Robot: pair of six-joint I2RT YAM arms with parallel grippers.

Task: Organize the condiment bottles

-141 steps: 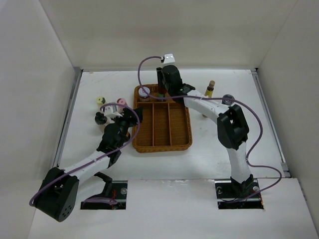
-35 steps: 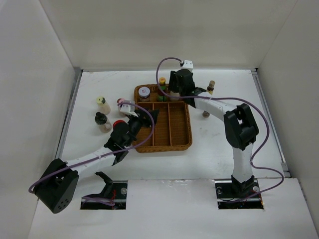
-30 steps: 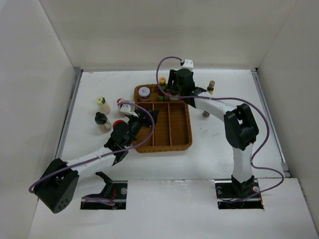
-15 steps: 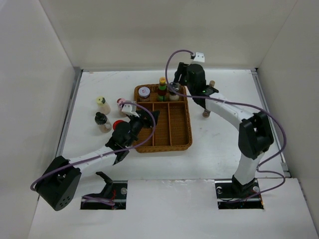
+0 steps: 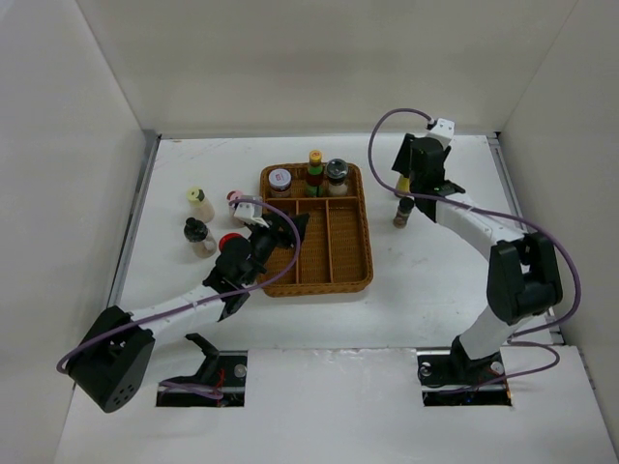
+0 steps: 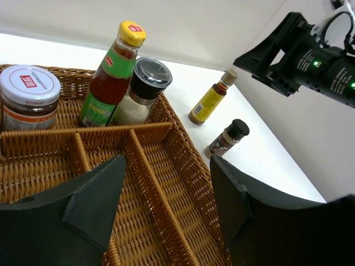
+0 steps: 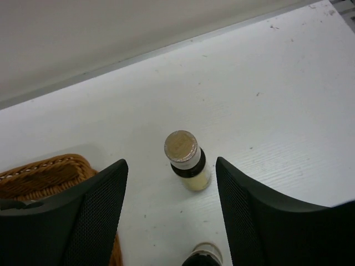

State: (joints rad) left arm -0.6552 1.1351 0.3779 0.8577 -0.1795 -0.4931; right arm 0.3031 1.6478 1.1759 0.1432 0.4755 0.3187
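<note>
The cap (image 7: 181,146) of the yellow bottle is still beyond the right gripper's fingers, so the right gripper will go down and outward onto it.
The brown wicker tray (image 5: 349,272) holds a white-lidded jar (image 5: 280,180), a yellow-capped red sauce bottle (image 5: 315,162) and a grey-capped shaker (image 5: 337,174) in its back row; all three show in the left wrist view: the jar (image 6: 29,94), the sauce bottle (image 6: 111,72) and the shaker (image 6: 141,88). My right gripper (image 5: 407,177) is open above the tan-capped yellow bottle (image 7: 186,160), its fingers either side and apart from it. A small dark spice bottle (image 5: 399,217) stands just nearer. My left gripper (image 5: 290,227) is open and empty over the tray's left compartments.
Left of the tray stand a yellow-capped cream bottle (image 5: 199,204), a black-capped bottle (image 5: 198,235), a pink-capped one (image 5: 233,198) and a red-capped one (image 5: 229,241). White walls close the table at the back and sides.
My right gripper has left the tray's back row, leaving the grey-capped shaker standing there, and has swung right to above the tan-capped bottle. The left arm has moved a short way right.
</note>
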